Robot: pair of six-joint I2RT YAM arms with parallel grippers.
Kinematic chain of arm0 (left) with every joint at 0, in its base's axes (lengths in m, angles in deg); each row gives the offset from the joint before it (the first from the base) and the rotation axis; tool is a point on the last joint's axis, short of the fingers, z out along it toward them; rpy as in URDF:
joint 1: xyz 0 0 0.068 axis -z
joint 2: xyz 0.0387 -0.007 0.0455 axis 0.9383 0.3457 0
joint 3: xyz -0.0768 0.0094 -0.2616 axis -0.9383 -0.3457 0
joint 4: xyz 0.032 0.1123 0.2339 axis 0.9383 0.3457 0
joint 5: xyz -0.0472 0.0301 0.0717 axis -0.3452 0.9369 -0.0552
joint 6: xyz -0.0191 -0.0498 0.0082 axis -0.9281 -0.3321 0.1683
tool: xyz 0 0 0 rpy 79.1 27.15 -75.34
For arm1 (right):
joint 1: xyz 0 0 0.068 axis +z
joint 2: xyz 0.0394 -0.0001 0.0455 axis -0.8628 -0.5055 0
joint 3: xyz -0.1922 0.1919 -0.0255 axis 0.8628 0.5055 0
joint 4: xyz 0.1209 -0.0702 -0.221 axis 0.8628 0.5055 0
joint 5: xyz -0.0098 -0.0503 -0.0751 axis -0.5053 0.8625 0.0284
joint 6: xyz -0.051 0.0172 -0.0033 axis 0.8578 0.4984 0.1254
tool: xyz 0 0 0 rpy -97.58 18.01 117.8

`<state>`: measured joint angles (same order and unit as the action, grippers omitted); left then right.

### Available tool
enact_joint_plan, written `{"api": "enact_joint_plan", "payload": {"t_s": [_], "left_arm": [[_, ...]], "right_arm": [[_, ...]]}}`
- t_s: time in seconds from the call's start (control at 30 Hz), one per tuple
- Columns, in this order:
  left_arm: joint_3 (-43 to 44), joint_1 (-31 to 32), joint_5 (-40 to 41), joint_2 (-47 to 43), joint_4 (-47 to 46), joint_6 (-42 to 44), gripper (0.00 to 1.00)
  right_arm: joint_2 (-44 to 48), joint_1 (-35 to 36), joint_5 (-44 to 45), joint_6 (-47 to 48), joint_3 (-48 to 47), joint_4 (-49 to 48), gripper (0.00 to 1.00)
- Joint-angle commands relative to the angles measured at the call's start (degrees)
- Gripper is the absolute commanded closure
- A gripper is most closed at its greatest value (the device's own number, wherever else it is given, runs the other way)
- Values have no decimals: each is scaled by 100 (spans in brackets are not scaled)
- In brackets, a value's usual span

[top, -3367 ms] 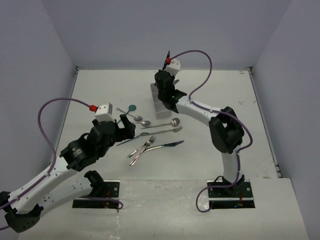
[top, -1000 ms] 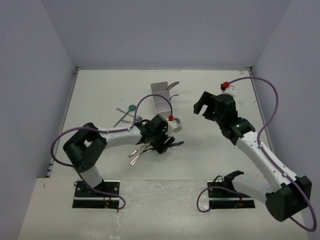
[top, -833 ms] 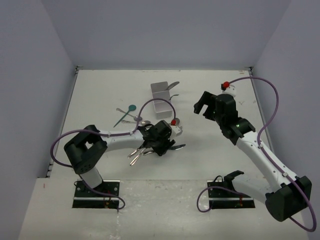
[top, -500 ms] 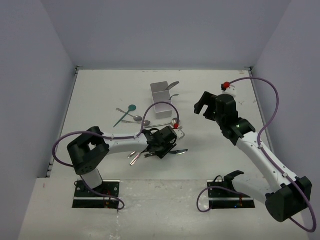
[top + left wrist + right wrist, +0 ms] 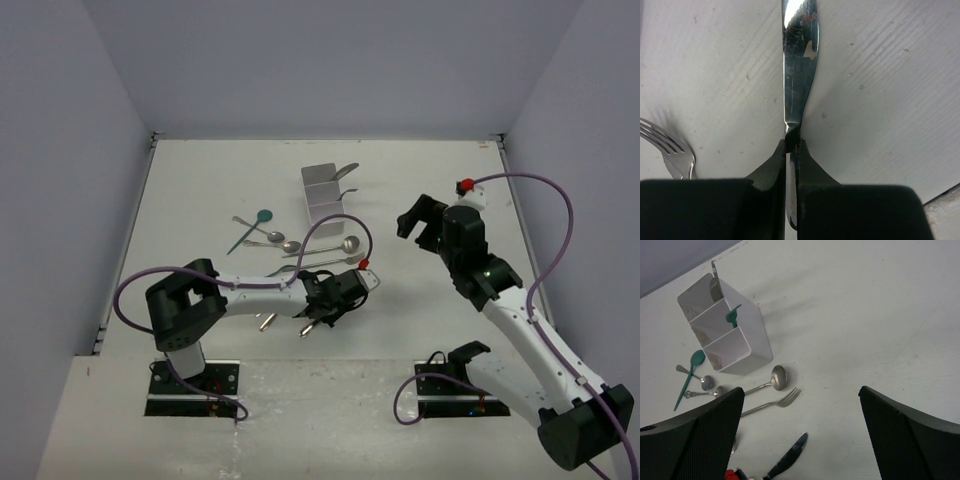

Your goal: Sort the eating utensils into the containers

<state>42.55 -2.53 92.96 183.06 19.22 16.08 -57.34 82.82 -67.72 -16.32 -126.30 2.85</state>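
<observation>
The knife rises outward in my left gripper next, blade tilting upward, and its handle goes down into the container's far section (image 5: 319, 174). My left gripper then releases it, because another silver knife stands there.
My left gripper (image 5: 792, 143) is shut on a silver knife (image 5: 799, 65), whose blade points away from the jaws low over the table. From above, the left gripper (image 5: 338, 290) sits near the table's front, in front of the other utensils. The same knife (image 5: 789, 456) shows at the bottom of the right wrist view. The white three-compartment container (image 5: 325, 195) stands behind, holding a teal utensil (image 5: 732, 316) and a silver one (image 5: 714, 282). My right gripper (image 5: 420, 220) hangs open and empty, above the table to the right.
Loose on the table are a teal spoon (image 5: 255, 225), two small silver spoons (image 5: 280, 241), a round-bowled spoon (image 5: 776, 377) and a fork (image 5: 775, 402). Fork tines (image 5: 675, 152) lie left of the held knife. Utensil ends (image 5: 266, 321) stick out from under the left arm.
The left gripper has closed on the knife and drawn toward the near edge. The right arm has shifted well to the right and nearer, and its gripper has opened.
</observation>
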Motion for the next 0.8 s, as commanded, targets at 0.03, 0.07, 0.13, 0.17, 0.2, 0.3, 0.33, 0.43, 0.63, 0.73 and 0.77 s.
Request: {"api": "enact_joint_plan", "payload": {"t_s": [0.03, 0.07, 0.13, 0.17, 0.2, 0.3, 0.33, 0.43, 0.63, 0.73, 0.77], "left_arm": [[-62, 70, 584, 43, 1047, -323, 100], [18, 70, 771, -54, 994, -323, 100], [141, 78, 1202, -335, 810, -306, 100], [151, 70, 1351, -432, 574, -236, 100], [159, 70, 1701, -520, 450, -244, 100], [151, 61, 2028, -811, -77, -16, 100], [116, 52, 2151, -950, -235, 72, 100], [80, -18, 2389, -1241, -1164, 476, 100], [10, -808, 2171, -1822, -3053, 1503, 100], [106, -1528, 1232, -1954, -3941, 2312, 100], [176, -1678, 1073, -1945, -4154, 2531, 100]], "right_arm": [[362, -24, 198, -193, 196, -153, 1], [423, -24, 215, -211, 223, -153, 1], [547, -24, 277, -238, 258, -145, 1], [678, -24, 329, -246, 310, -145, 1], [740, -24, 399, -255, 320, -145, 1], [1012, -33, 549, -273, 372, -145, 1], [1065, -33, 593, -273, 381, -145, 1], [1171, -33, 725, -299, 416, -144, 1], [1162, -68, 822, -308, 381, -171, 1], [1093, -86, 796, -273, 320, -206, 1], [1066, -94, 770, -273, 294, -215, 1]]}}
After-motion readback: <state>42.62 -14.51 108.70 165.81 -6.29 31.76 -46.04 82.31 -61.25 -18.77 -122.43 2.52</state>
